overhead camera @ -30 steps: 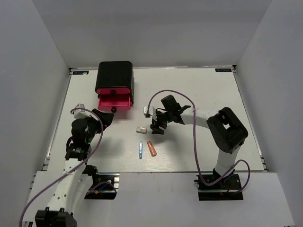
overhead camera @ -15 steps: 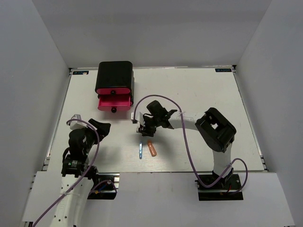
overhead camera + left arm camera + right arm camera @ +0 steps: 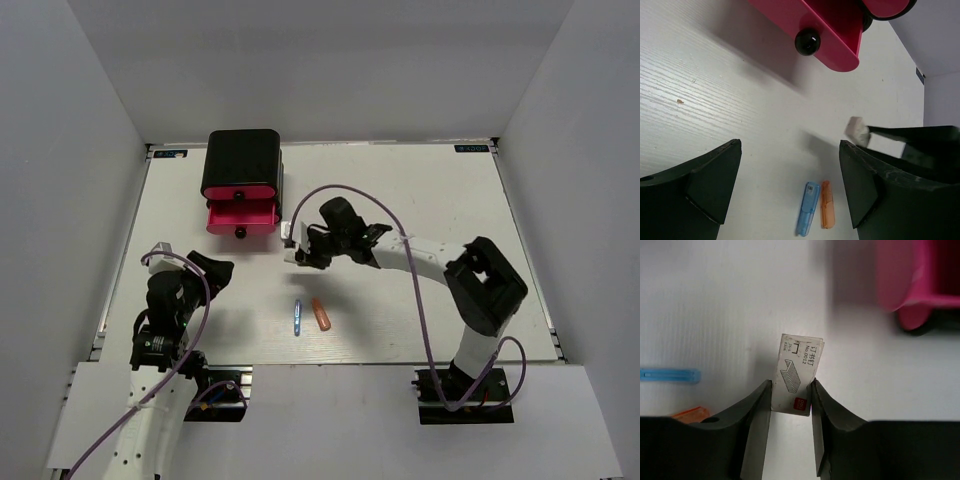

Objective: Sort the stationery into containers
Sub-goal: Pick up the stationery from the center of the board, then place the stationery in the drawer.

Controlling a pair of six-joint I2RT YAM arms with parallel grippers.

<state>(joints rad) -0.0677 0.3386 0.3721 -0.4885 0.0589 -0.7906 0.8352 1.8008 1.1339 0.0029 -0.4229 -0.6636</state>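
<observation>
The pink drawer (image 3: 241, 217) is open. Next, I will move my right gripper outward and to the left in the top view, over the inside of the drawer, to let go of the staples.
My right gripper (image 3: 791, 395) is shut on a small white box of staples (image 3: 797, 379), one piece of the stationery, held off the table just below and right of the containers. In the top view this gripper (image 3: 298, 251) hangs near the open pink drawer (image 3: 241, 217) of the black drawer box (image 3: 242, 160). A blue pen-like piece (image 3: 297, 317) and an orange marker (image 3: 321, 314) lie side by side on the table. My left gripper (image 3: 790, 185) is open and empty, low at the left, facing the blue piece (image 3: 808, 208) and the orange marker (image 3: 826, 205).
The lowest pink drawer (image 3: 835, 30) with its black knob (image 3: 807, 41) juts out towards the arms. In the right wrist view a corner of the pink drawer (image 3: 920, 285) shows at the upper right. The white table (image 3: 450, 200) is walled on three sides.
My right gripper closed on the white box, lifted it off the table and carried it towards the drawers. The left arm pulled back towards its base, then stayed put.
</observation>
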